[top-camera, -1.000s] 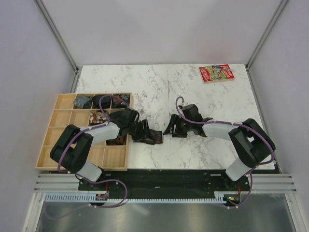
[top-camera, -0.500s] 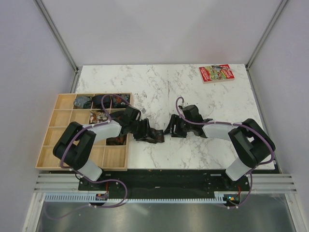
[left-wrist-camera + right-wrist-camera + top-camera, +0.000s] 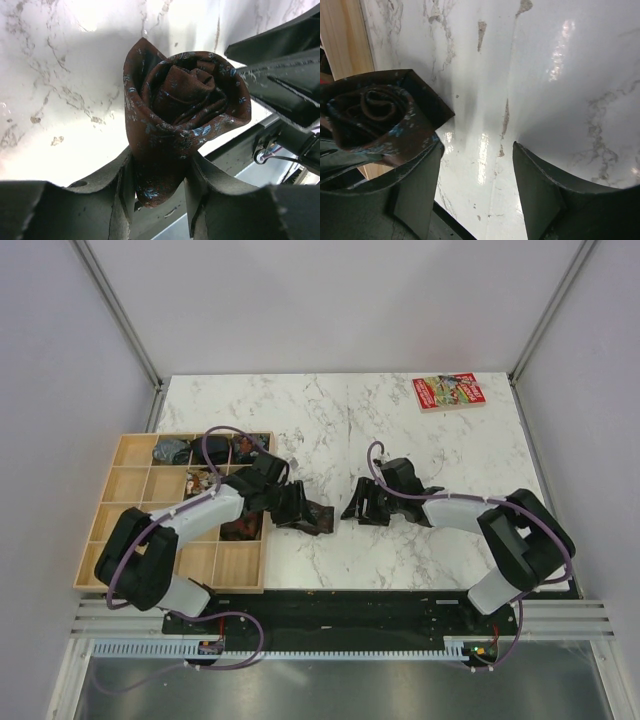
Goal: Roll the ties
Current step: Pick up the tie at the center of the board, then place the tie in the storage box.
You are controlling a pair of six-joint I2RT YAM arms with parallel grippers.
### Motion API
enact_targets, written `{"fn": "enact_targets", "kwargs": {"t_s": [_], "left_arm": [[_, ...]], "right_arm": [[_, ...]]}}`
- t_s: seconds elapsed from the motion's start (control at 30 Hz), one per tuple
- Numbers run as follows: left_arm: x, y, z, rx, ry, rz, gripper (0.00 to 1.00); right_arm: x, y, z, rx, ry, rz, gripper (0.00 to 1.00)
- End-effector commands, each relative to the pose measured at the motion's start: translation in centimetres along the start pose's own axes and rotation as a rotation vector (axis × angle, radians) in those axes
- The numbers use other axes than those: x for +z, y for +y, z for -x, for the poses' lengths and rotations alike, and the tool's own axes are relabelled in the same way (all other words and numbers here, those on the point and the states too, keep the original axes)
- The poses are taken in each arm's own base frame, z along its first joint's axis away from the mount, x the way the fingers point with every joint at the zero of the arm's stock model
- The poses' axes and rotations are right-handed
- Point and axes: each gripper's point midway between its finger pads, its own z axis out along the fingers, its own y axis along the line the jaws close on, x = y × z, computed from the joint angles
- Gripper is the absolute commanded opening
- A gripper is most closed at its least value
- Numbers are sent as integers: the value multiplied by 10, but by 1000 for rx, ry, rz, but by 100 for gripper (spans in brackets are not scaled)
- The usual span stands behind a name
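My left gripper lifts back next, lowers into the tray's empty near corner section (image 3: pixel 239 566), to its left in the top view, and releases the roll.
A rolled dark maroon tie (image 3: pixel 317 521) with small light specks is held just right of the wooden tray. My left gripper (image 3: pixel 305 515) is shut on it. In the left wrist view the rolled tie (image 3: pixel 185 110) shows its spiral end and sits pinched between both fingers (image 3: pixel 220 195). My right gripper (image 3: pixel 362 506) is open and empty, a little to the right of the roll. In the right wrist view the roll (image 3: pixel 375 117) lies at the left, beside the left finger (image 3: pixel 415 190), with bare marble between the jaws. More dark rolled bundles (image 3: pixel 213 450) sit in the tray's back compartments.
A wooden tray (image 3: pixel 120 530) with many compartments stands at the table's left; some near compartments hold nothing. A flat red printed booklet (image 3: pixel 448 392) lies at the back right. The white marble table (image 3: pixel 420 440) spreads between them.
My left gripper has lifted and carried the rolled tie slightly back toward the tray. My right gripper has stayed near the same spot, open.
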Motion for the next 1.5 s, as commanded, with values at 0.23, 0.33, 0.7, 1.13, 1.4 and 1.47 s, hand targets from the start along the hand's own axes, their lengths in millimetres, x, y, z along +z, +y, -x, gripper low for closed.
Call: {"fn": "enact_targets", "kwargs": {"t_s": [0.23, 0.33, 0.7, 1.13, 1.4, 1.47], "left_arm": [[-70, -27, -4, 43, -53, -12, 2], [-94, -20, -17, 37, -48, 24, 2], [-158, 24, -68, -116, -46, 207, 2], [-184, 76, -96, -254, -143, 425, 2], [-161, 84, -97, -292, -131, 413, 2], [-155, 82, -94, -303, -130, 394, 2]], "right_arm": [[-20, -31, -1, 10, -8, -111, 68], [-20, -31, -1, 10, -8, -108, 68], [-21, -25, 0, 16, -14, -83, 68], [-22, -26, -9, 29, 7, -61, 68], [-20, -26, -11, 23, 6, -43, 68], [-20, -26, -12, 22, 6, -41, 68]]}}
